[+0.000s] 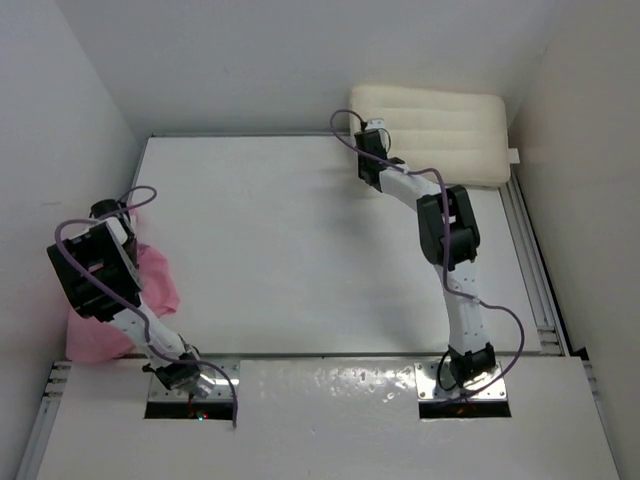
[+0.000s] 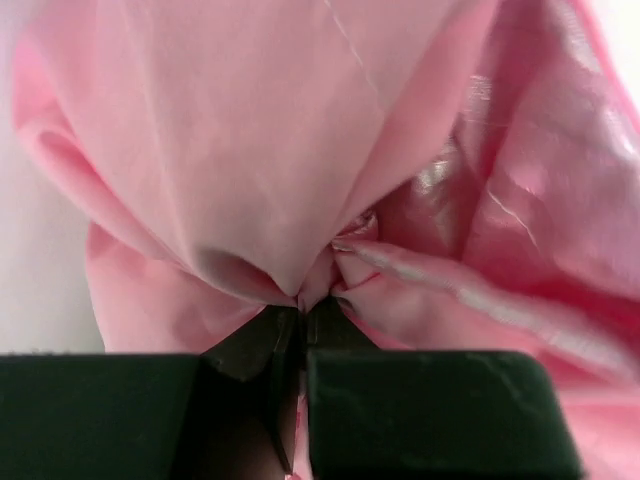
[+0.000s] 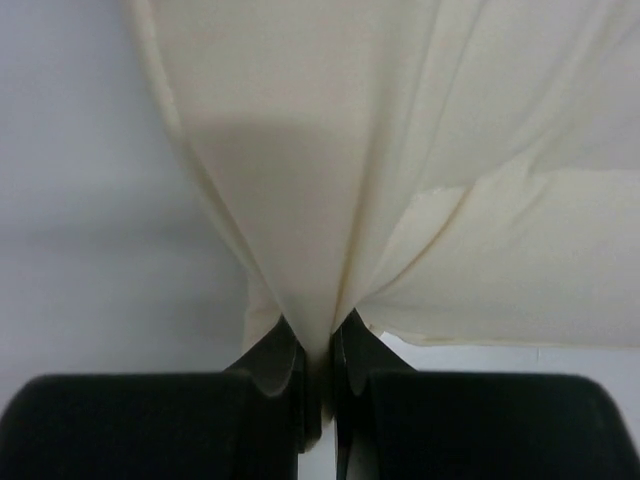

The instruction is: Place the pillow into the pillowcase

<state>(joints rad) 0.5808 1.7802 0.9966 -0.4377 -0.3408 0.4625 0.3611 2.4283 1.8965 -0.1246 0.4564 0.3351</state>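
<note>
The right gripper draws the pillow's edge back over the bare table and releases it next, since the pillow reaches past the far edge of the table.
The cream pillow (image 1: 440, 130) with lengthwise quilted channels lies at the table's far right corner, a small white tag on its right edge. My right gripper (image 1: 372, 140) is shut on the pillow's near left edge; in the right wrist view the cream fabric (image 3: 330, 200) bunches into the closed gripper (image 3: 318, 345). The pink satin pillowcase (image 1: 145, 300) hangs crumpled at the table's left edge, mostly hidden by my left arm. My left gripper (image 1: 110, 215) is shut on it; in the left wrist view pink fabric (image 2: 250, 150) gathers into the closed gripper (image 2: 302, 305).
The white table (image 1: 300, 250) is boxed in by white walls on the left, back and right. A metal rail (image 1: 535, 280) runs along the table's right edge. Both arm bases sit in cut-outs at the near edge.
</note>
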